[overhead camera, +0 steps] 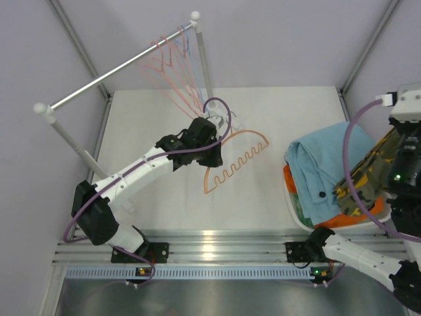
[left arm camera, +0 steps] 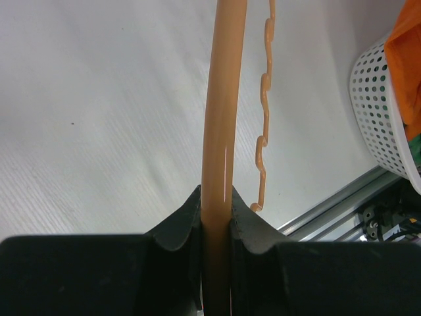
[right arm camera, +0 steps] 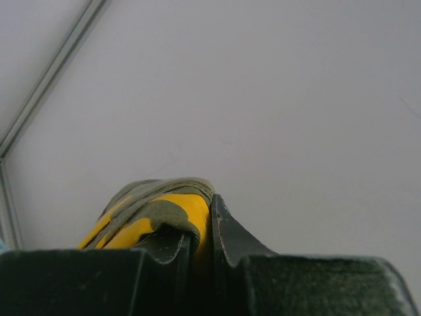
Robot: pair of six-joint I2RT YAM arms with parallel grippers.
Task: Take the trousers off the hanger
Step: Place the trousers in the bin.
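Note:
My right gripper needs to swing to its left in the top view, down to the light blue trousers (overhead camera: pixel 325 164), and release the olive camouflage trousers' fold.
My left gripper (overhead camera: pixel 209 143) (left arm camera: pixel 216 205) is shut on the thick bar of an orange hanger (overhead camera: pixel 238 161) (left arm camera: pixel 222 99), which lies bare over the white table, its wavy lower bar to the right. My right gripper (right arm camera: pixel 205 212) is shut on a fold of the olive camouflage and yellow trousers (right arm camera: pixel 154 205). These trousers (overhead camera: pixel 367 179) hang from the right arm above the basket. Light blue trousers (overhead camera: pixel 325 164) lie on top of the pile, with bright orange trousers (overhead camera: pixel 350 220) (left arm camera: pixel 409 59) under them.
A white perforated basket (overhead camera: pixel 290 197) (left arm camera: pixel 380 118) stands at the right of the table. A metal rail (overhead camera: pixel 118 74) on two posts crosses the back left, with several thin pink and blue hangers (overhead camera: pixel 174 66) on it. An aluminium frame (overhead camera: pixel 217 247) runs along the near edge.

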